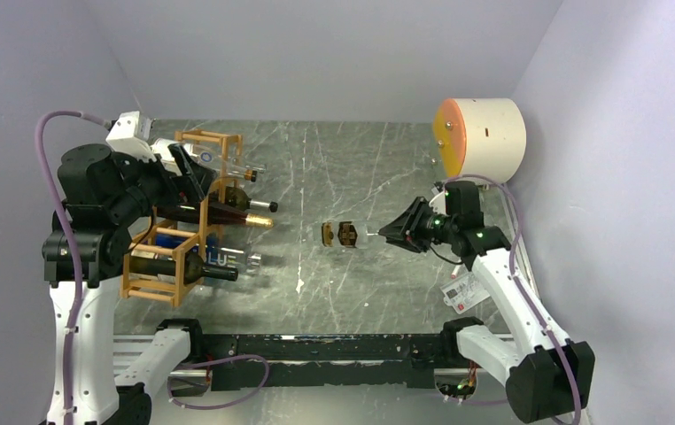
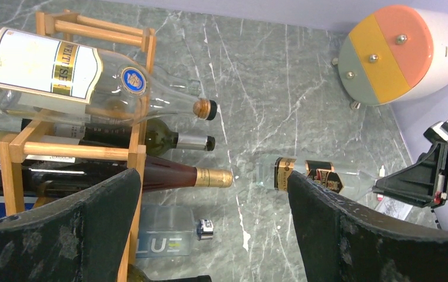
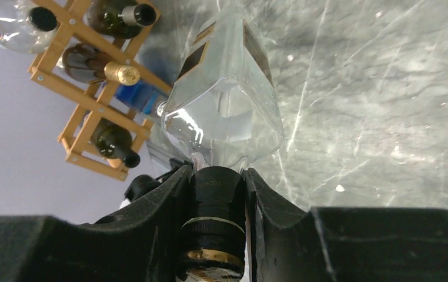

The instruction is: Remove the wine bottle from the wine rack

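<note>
Next, my right gripper will swing outward, turn the horizontal bottle upright onto its base and release, since the bare tabletop (image 1: pixel 407 190) beside the cylinder's face lies outward of it.
The wooden wine rack (image 1: pixel 203 232) stands at the left and holds several bottles lying on their sides. My right gripper (image 1: pixel 385 232) is shut on the black-capped neck of a clear square wine bottle (image 1: pixel 345 235). It holds the bottle horizontally at mid-table, well clear of the rack. The right wrist view shows the fingers (image 3: pixel 169 202) clamping the cap, the bottle body (image 3: pixel 224 111) beyond and the rack (image 3: pixel 95 100) far off. My left gripper (image 1: pixel 194 181) is open and empty above the rack's top; its view shows the rack (image 2: pixel 80 151) and the held bottle (image 2: pixel 321 175).
In the rack lie a clear white-labelled bottle (image 2: pixel 63 73), a dark green one (image 2: pixel 169 140) and a red one with gold foil (image 2: pixel 174 176). A clear blue-lettered bottle (image 2: pixel 163 232) lies in the rack too. A cylinder with an orange-yellow face (image 1: pixel 480 137) stands back right. A card (image 1: pixel 465 290) lies by the right arm.
</note>
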Controlling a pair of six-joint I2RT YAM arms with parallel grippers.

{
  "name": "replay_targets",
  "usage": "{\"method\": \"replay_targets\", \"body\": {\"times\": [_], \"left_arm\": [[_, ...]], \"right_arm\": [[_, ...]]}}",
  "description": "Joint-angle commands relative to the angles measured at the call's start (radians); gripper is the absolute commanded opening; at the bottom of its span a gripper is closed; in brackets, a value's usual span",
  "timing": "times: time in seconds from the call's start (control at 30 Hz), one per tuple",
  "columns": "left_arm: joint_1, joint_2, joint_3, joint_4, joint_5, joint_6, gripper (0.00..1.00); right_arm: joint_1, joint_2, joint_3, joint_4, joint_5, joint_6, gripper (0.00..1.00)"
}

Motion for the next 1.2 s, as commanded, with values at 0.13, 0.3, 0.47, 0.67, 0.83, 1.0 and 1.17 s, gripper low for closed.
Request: {"method": "replay_targets", "body": {"times": [0.13,0.3,0.47,0.67,0.83,1.0,1.17], "left_arm": [[0.01,-0.031,-0.034,0.028,0.04,-0.003,0.98],[0.01,-0.037,-0.061,0.044,0.047,-0.007,0.98],[0.01,-0.041,-0.078,0.064,0.064,-0.018,0.98],[0.01,-0.052,-0.095,0.067,0.069,-0.019,0.98],[0.01,-0.06,-0.098,0.057,0.064,-0.011,0.98],[0.01,-0.073,-0.122,0.063,0.063,-0.008,0.98],[0.01,-0.075,-0.14,0.07,0.064,-0.008,0.98]], "right_arm": [[-0.022,0.086,0.344,-0.18,0.197,-0.351,0.0],[-0.022,0.163,0.517,-0.312,0.365,-0.513,0.0],[-0.021,0.21,0.63,-0.343,0.445,-0.605,0.0],[-0.022,0.293,0.726,-0.345,0.555,-0.684,0.0],[-0.021,0.334,0.752,-0.302,0.576,-0.76,0.0],[-0.021,0.381,0.798,-0.274,0.57,-0.832,0.0],[-0.021,0.451,0.861,-0.278,0.564,-0.895,0.0]]}}
